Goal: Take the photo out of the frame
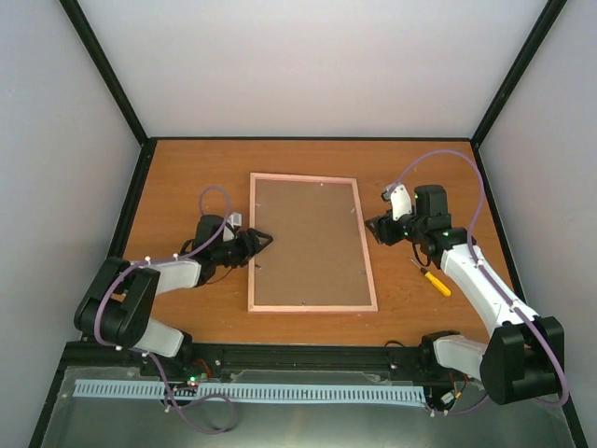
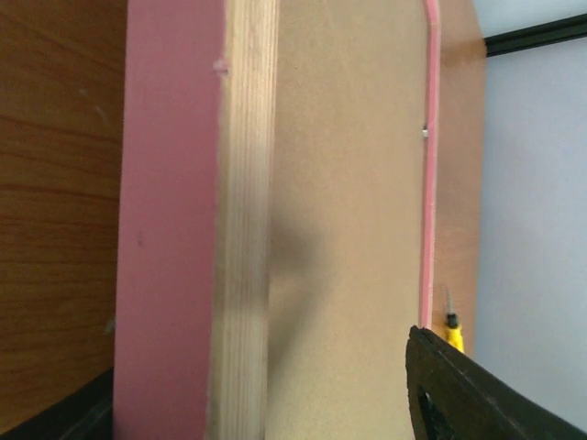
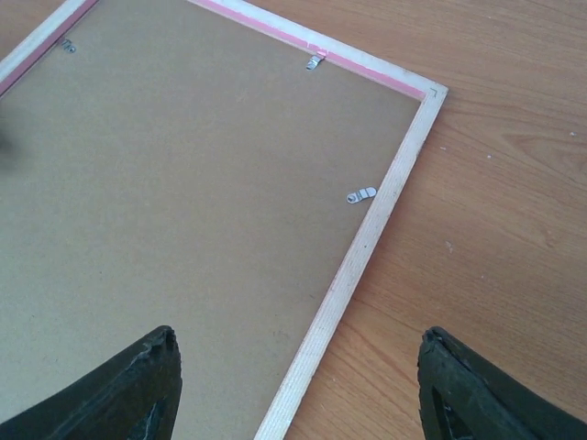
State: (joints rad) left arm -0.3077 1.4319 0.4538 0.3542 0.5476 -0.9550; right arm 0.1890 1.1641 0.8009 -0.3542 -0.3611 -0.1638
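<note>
I need to move my right gripper back, toward the right in the top view, and down around the screwdriver's yellow handle [image 1: 435, 282] next, since metal clips hold the board [image 1: 310, 243].
The pink frame [image 1: 251, 245] lies face down mid-table with its pale wood back up. The brown backing board [image 1: 310, 243] fills it, held by small metal clips [image 3: 361, 194]. The photo is hidden under the board. My left gripper [image 1: 263, 240] is open at the frame's left rail. In the left wrist view, the rail [image 2: 243, 229] and board [image 2: 353, 220] fill most of the picture, and both fingers show. My right gripper [image 1: 373, 227] is open and empty. It hovers over the frame's right rail [image 3: 367, 247], with one fingertip above the board [image 3: 183, 211] and the other above the table.
A yellow-handled screwdriver [image 1: 435, 280] lies on the table right of the frame, beside the right arm; it also shows in the left wrist view [image 2: 453, 332]. Black posts and grey walls enclose the wooden table [image 1: 187, 168].
</note>
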